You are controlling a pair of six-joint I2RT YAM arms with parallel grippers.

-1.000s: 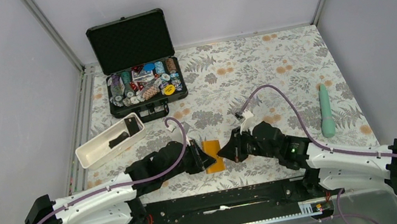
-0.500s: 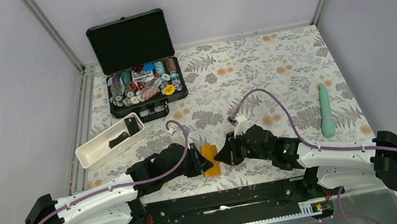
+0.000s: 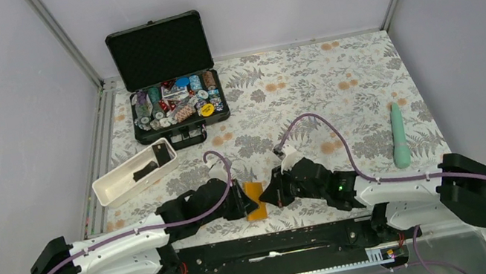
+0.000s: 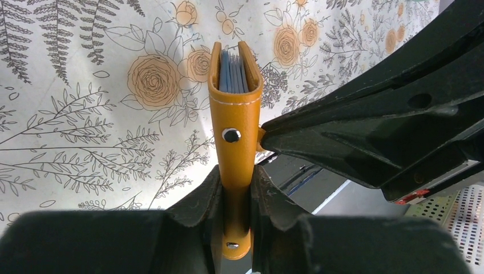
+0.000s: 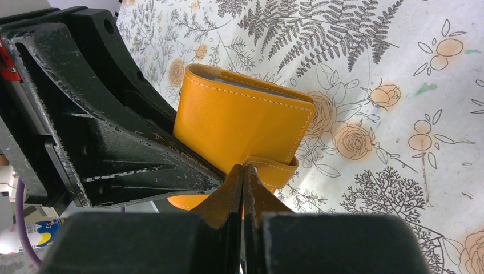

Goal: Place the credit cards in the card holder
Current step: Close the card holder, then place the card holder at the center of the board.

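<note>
The card holder (image 3: 255, 199) is folded and its snap tab is round the cover, so my left gripper will move outward and down to the floral tabletop and let go of it.
The orange card holder (image 3: 255, 199) is folded and held on edge just above the floral table, near its front edge. My left gripper (image 3: 242, 201) is shut on its spine end (image 4: 235, 114), one finger on each cover. Blue-grey sleeves (image 4: 234, 71) show between the covers at the far end. My right gripper (image 3: 272, 192) meets it from the right. Its fingers are pressed together (image 5: 243, 171) on the end of the snap tab (image 5: 274, 171), which wraps round the cover (image 5: 240, 123). A black flat card (image 3: 163, 152) leans inside the white tray.
A white tray (image 3: 113, 186) lies at the left, with another dark item in it. Behind it an open black case (image 3: 178, 107) holds poker chips. A mint-green tool (image 3: 398, 136) lies at the right. The arms' black base rail (image 3: 274, 244) runs along the near edge.
Both grippers and the card holder have shifted a little to the left and toward the near edge. The grips look unchanged.
</note>
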